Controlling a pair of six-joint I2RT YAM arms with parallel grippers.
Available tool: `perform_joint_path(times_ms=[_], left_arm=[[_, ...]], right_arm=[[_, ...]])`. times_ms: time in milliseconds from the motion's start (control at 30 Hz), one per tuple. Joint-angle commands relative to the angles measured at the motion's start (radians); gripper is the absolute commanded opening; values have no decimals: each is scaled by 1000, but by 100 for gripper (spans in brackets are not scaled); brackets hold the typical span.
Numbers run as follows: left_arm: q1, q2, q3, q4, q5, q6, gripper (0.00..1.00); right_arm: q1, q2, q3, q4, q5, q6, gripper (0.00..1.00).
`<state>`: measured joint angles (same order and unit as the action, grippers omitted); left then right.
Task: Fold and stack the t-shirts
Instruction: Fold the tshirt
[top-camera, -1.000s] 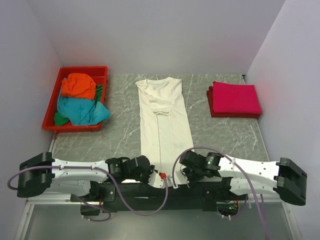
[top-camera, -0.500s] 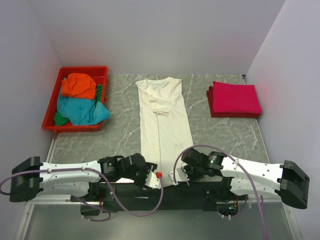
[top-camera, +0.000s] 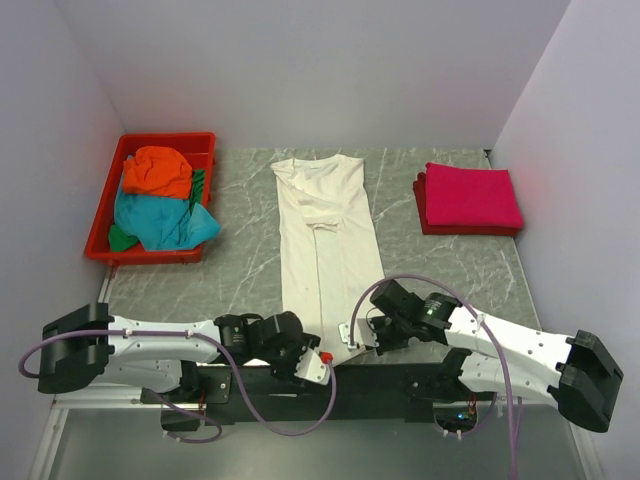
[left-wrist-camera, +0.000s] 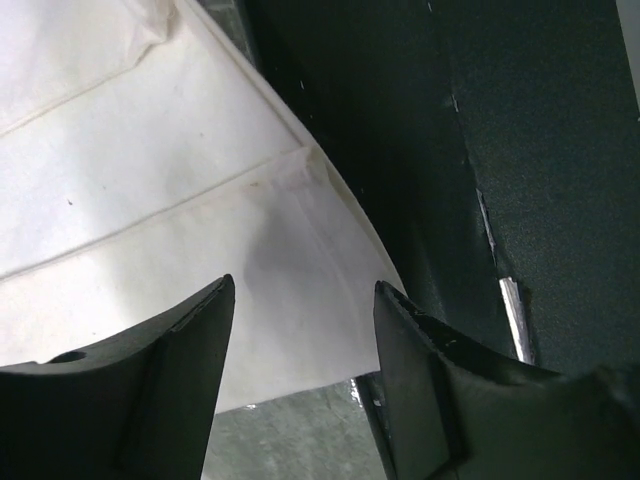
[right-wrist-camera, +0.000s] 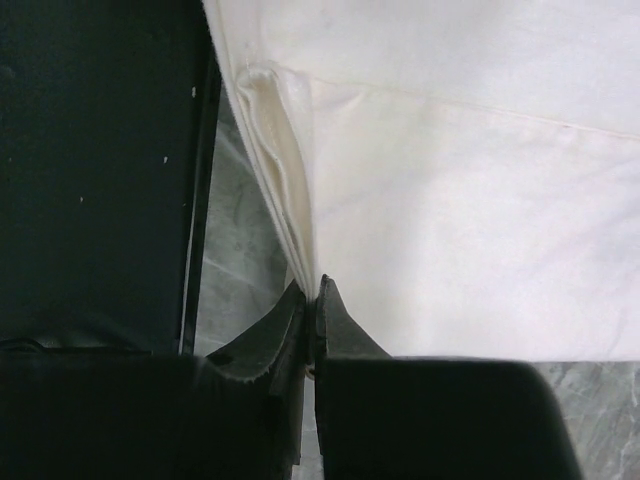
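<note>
My right gripper lifts the shirt's hem next, carries it outward and releases it onto the shirt's far part (top-camera: 352, 195), since that lies outward of the gripper.
A long cream-white t-shirt (top-camera: 328, 235) lies folded into a narrow strip down the middle of the table. My right gripper (top-camera: 352, 335) pinches its near right hem; in the right wrist view the gripper (right-wrist-camera: 312, 290) is shut on the bunched edge of the cream cloth (right-wrist-camera: 470, 180). My left gripper (top-camera: 318, 366) hovers at the near left hem. Seen from the left wrist, that gripper (left-wrist-camera: 305, 290) is open above the cloth's corner (left-wrist-camera: 150, 180), with nothing held. Folded magenta-pink shirts (top-camera: 470, 195) sit stacked at the far right. An orange shirt (top-camera: 158, 172) and a teal shirt (top-camera: 160, 220) are heaped in the tray.
The red plastic tray (top-camera: 100, 250) stands at the far left beside the left wall. The arms' black mounting bar (top-camera: 380, 385) runs along the table's near edge, just under the shirt's hem. White walls close in the back and both sides.
My left gripper has opened, let go of the hem and drawn back toward the near edge. The right gripper, still shut on the hem, has moved a little away from the near edge.
</note>
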<state>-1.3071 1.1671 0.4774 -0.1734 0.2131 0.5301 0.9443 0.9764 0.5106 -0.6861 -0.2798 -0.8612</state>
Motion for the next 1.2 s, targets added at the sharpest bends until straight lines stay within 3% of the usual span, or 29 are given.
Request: perform_joint_path(times_ms=[0, 267, 700, 1167], left_arm=[[-6, -30, 27, 52, 32, -10, 64], [-7, -76, 55, 64, 49, -77, 73], [-55, -35, 18, 164, -24, -119, 74], [-76, 35, 33, 150, -139, -143, 73]], right_arm=[[-19, -12, 46, 5, -41, -9, 0], [-22, 16, 57, 23, -50, 1, 0], [-119, -27, 72, 13, -105, 8, 0], [-173, -28, 85, 8, -140, 4, 0]])
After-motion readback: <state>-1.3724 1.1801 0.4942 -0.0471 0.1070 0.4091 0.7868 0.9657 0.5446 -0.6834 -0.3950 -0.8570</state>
